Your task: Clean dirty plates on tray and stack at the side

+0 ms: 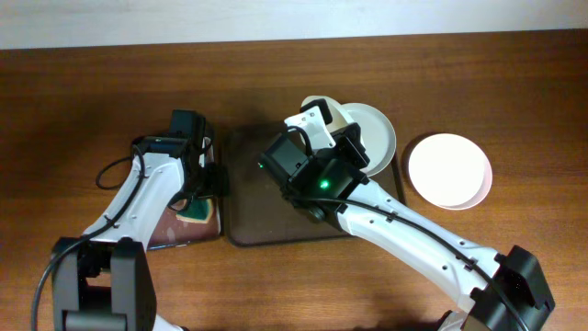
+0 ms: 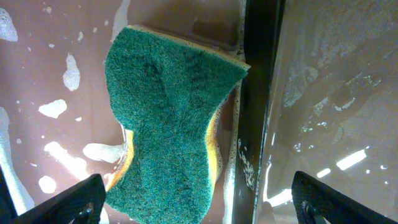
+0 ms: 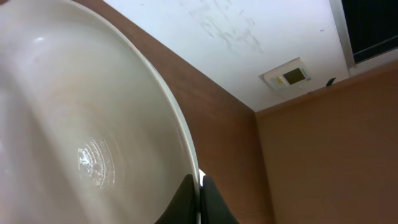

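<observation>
The pinkish-white plate (image 1: pixel 450 170) is below my right gripper and to its right in the overhead view, so I should carry the smear-free plate there, lower it and let go.
My right gripper (image 1: pixel 317 124) is shut on the rim of a white plate (image 1: pixel 333 108), held tilted above the far right of the dark brown tray (image 1: pixel 253 230). In the right wrist view the fingers (image 3: pixel 199 186) pinch the plate's edge (image 3: pixel 81 124); its inside looks pale, with no red smears visible. Another white plate (image 1: pixel 378 138) lies at the tray's far right corner. A pinkish-white plate (image 1: pixel 450 170) lies on the table to the right. My left gripper (image 1: pixel 207 179) is open just above a green and yellow sponge (image 2: pixel 168 112).
The sponge (image 1: pixel 196 213) lies in a smaller black-rimmed tray (image 1: pixel 175 234) of soapy water, left of the brown tray. That tray's black rim (image 2: pixel 258 93) runs beside the sponge. The wooden table (image 1: pixel 514 83) has a pale wall behind it.
</observation>
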